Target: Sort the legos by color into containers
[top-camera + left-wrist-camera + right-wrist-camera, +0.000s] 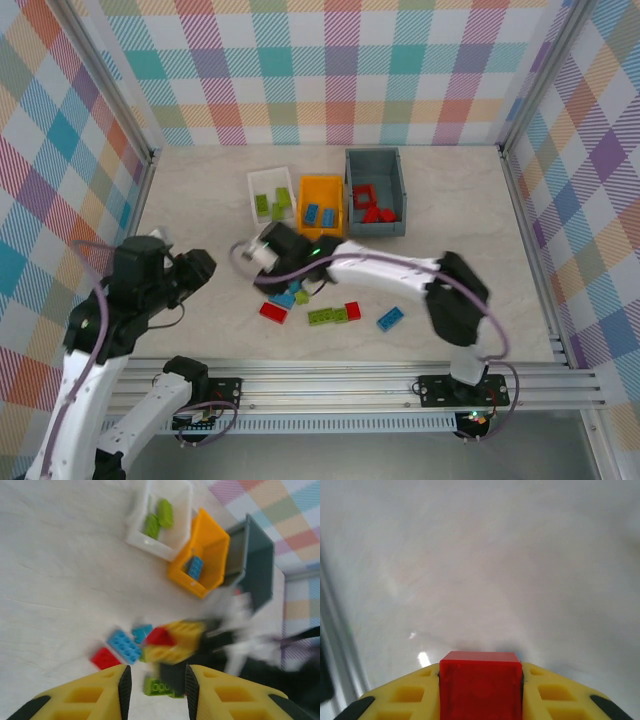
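Observation:
I will carry the red lego in my right gripper outward past the orange bin next, then lower it into the grey bin (pixel 352 190) and let go, as red bricks already lie there.
My right gripper (pixel 250 256) is shut on a red lego (pixel 480 685), lifted left of the loose pile; the left wrist view shows it blurred, with the red lego (pixel 161 636) in its yellow fingers. My left gripper (pixel 157 685) is open and holds nothing, left of the pile (pixel 203 266). Loose on the table lie a red brick (pixel 272 311), a blue brick (pixel 283 298), a green brick (pixel 327 316), another red brick (pixel 352 310) and a blue brick (pixel 390 318). The white bin (pixel 262 180) holds green bricks, the orange bin (pixel 322 183) blue ones, the grey bin (pixel 352 190) red ones.
The three bins stand side by side at the back middle. Checked walls close in the table on three sides. A metal rail (pixel 350 380) runs along the near edge. Bare tabletop (pixel 460 220) lies right of the grey bin.

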Action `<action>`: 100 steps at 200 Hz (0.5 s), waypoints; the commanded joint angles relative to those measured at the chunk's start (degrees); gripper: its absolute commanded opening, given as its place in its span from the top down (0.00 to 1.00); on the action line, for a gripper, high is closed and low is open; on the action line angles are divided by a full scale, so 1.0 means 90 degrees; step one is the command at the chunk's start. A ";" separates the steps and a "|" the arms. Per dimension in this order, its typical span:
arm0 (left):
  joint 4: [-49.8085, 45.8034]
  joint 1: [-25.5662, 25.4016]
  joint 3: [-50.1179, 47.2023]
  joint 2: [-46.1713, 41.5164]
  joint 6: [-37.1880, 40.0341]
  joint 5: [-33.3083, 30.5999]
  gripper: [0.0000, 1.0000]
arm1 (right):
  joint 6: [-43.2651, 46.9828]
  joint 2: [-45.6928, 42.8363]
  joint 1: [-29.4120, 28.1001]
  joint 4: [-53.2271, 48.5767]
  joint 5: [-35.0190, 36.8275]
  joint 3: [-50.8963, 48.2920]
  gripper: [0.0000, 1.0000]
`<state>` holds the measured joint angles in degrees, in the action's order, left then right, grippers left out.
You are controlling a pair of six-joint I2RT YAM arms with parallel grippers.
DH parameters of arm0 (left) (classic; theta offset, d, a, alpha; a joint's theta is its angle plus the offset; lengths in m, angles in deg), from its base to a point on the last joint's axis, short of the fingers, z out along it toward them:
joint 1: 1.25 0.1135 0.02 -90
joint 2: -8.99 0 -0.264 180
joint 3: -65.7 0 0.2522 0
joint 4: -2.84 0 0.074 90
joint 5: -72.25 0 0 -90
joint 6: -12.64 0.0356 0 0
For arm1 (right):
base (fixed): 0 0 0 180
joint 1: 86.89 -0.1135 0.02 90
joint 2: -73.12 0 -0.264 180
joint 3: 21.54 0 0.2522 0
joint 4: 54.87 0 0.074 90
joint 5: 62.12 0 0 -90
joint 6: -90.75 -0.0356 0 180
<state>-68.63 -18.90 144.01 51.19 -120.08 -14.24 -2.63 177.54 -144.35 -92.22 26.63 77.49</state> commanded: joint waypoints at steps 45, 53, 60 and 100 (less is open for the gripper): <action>0.2859 -0.3059 0.0719 0.3323 -0.0329 -0.0815 0.65 | -0.1916 -0.0624 0.2792 -0.0617 0.1254 -0.0603 0.75; 0.3066 -0.3219 0.0832 0.3680 -0.0367 -0.0967 0.66 | -0.2024 -0.0429 0.3003 -0.0717 0.1195 -0.0422 0.74; 0.3248 -0.3317 0.0917 0.3965 -0.0370 -0.1054 0.66 | -0.2082 -0.0190 0.3174 -0.0868 0.1074 -0.0183 0.74; 0.3408 -0.3849 0.1470 0.5026 -0.0205 -0.1693 0.67 | -0.2318 0.1027 0.3661 -0.1413 0.0734 0.0874 0.74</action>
<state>-41.55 -51.32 153.67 94.46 -122.77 -23.62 -19.87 182.79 -112.92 -99.96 35.63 80.68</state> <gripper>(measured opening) 0.335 0.328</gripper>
